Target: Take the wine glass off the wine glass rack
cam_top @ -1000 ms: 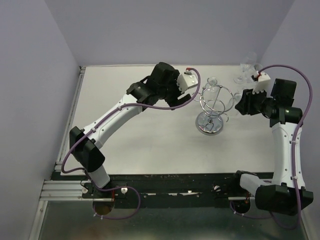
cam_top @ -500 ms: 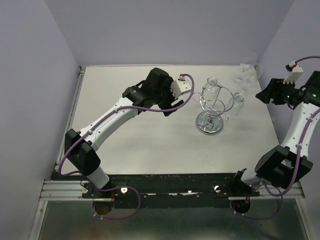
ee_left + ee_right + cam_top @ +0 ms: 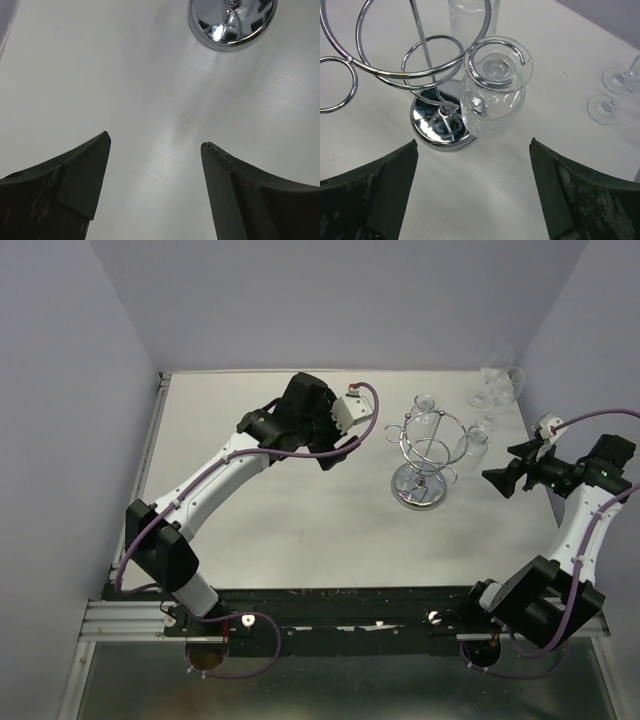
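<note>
The hanging glass's bowl lies outward of the robot's right gripper, to its left in the top view, so the gripper will next move outward toward the rack and around the bowl.
The chrome wine glass rack stands on its round mirror base at the table's middle right. A clear wine glass hangs upside down from its right hook, and another hangs at the back. In the right wrist view the hanging glass has its foot in a curled hook above the rack base. My right gripper is open and empty, just right of that glass and pointing at it. My left gripper is open and empty, left of the rack. Only the rack base shows in its view.
Two more wine glasses stand upright at the back right corner; they also show in the right wrist view. The purple right wall is close behind the right arm. The table's left edge has a metal rail.
My right gripper pulled away from the rack to the right, then swung back low and now faces the hanging glass. My left gripper has drawn back leftward from the rack.
</note>
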{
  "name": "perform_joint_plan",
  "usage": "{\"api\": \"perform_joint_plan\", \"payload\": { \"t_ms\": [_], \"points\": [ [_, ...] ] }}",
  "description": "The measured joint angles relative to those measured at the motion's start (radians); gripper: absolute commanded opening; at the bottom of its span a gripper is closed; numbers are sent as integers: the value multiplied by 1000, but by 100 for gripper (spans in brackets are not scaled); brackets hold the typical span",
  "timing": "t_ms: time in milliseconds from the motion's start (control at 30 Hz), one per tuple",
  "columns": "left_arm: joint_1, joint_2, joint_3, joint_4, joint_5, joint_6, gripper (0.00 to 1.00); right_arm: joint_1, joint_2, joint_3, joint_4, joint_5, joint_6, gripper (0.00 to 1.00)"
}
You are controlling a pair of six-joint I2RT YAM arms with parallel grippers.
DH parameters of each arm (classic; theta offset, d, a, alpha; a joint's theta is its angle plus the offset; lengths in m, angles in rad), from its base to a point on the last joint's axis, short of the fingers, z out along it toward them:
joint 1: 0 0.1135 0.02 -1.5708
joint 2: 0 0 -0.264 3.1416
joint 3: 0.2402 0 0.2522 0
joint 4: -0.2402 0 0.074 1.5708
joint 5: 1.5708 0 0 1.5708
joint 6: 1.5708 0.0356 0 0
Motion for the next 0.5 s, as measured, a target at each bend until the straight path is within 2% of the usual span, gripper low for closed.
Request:
{"api": "perform_joint_plan", "payload": {
  "t_ms": [500],
  "points": [
    [1, 40, 26, -66, 15, -8, 88, 6, 150, -39, 0, -153, -257, 97]
  ]
}}
